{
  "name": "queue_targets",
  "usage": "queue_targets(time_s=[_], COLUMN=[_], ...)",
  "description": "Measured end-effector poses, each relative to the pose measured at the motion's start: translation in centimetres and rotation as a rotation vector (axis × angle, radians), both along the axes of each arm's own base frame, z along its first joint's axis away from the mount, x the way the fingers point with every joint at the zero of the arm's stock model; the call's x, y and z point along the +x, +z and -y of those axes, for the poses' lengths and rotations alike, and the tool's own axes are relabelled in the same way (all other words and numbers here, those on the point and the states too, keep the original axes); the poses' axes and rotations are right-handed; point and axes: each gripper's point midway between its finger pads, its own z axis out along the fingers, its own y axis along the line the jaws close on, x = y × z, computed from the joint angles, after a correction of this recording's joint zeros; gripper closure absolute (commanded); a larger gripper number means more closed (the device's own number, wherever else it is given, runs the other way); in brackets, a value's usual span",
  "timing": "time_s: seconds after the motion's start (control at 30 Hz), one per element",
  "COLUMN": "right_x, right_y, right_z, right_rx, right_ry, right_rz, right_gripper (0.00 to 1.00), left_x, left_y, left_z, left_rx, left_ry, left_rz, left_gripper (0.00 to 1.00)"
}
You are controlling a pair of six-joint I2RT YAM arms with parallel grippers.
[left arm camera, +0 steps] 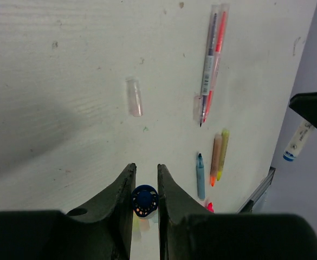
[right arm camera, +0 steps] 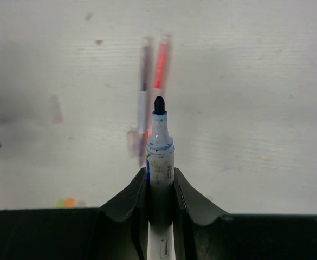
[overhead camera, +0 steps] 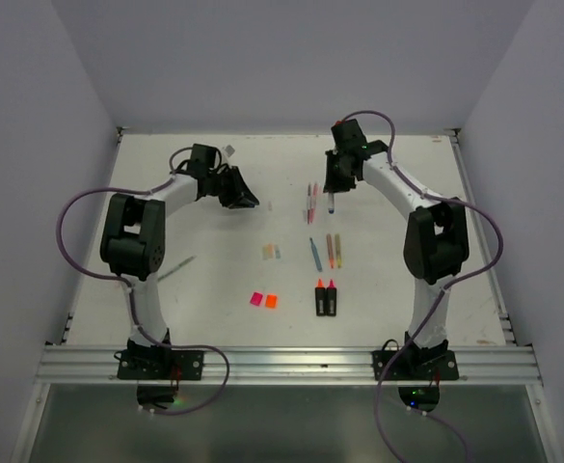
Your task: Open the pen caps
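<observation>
The white marker should next go down to the table [overhead camera: 328, 202] [right arm camera: 195, 100] in my right gripper, beside the red thin pen, and then my right gripper will release it.
My left gripper [overhead camera: 246, 200] [left arm camera: 146, 168] is shut on a small dark blue pen cap [left arm camera: 144, 200], held above the table. My right gripper [overhead camera: 331, 186] [right arm camera: 161, 176] is shut on a white marker [right arm camera: 160, 157] whose black tip [right arm camera: 159, 104] is bare; the marker also shows in the top view [overhead camera: 331, 204] and the left wrist view [left arm camera: 301, 140]. The two grippers are apart. A clear cap [left arm camera: 134, 97] lies loose on the table. A pink cap [overhead camera: 256, 299] and an orange cap [overhead camera: 271, 301] lie near the front, with pale thin caps [overhead camera: 272, 251] behind them.
Two thin pens [overhead camera: 310, 201] [left arm camera: 212, 59] lie below the right gripper. A blue pen [overhead camera: 315, 254] and orange and yellow pens [overhead camera: 331, 251] lie mid-table. Two black highlighter bodies [overhead camera: 325, 299] lie nearer the front. Grey walls enclose the white table [overhead camera: 204, 280].
</observation>
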Motion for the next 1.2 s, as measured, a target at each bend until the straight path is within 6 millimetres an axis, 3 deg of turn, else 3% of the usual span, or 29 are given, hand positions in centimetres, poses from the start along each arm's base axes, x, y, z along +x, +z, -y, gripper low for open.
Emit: queue_targets(time_s=[0.13, 0.27, 0.4, 0.63, 0.83, 1.2], right_x=[0.7, 0.6, 1.2, 3.6, 5.4, 5.8], right_y=[-4.9, -8.2, -9.8, -10.1, -10.8, -11.0], right_z=[3.7, 4.2, 3.8, 3.4, 2.9, 2.7], right_rx=[-0.144, -0.206, -0.215, -0.196, -0.181, -0.175], right_ry=[-0.058, -0.044, -0.037, -0.048, -0.054, -0.055], right_rz=[-0.083, -0.137, -0.153, -0.121, -0.109, -0.107], right_gripper=[1.0, 1.0, 1.0, 1.0, 1.0, 0.87], left_x=[-0.7, -1.1, -1.4, -1.3, -1.3, 0.5], left_y=[-1.7, -2.4, -3.0, -3.8, -5.8, -5.5], left_z=[0.2, 0.9, 1.2, 1.1, 0.9, 0.8], left_rx=[0.024, 0.033, 0.039, 0.055, 0.071, 0.065], left_ry=[-0.021, -0.046, -0.054, -0.045, -0.04, -0.035], left_rz=[-0.037, -0.043, -0.053, -0.063, -0.102, -0.076], left_gripper=[0.92, 0.86, 0.85, 0.79, 0.72, 0.61])
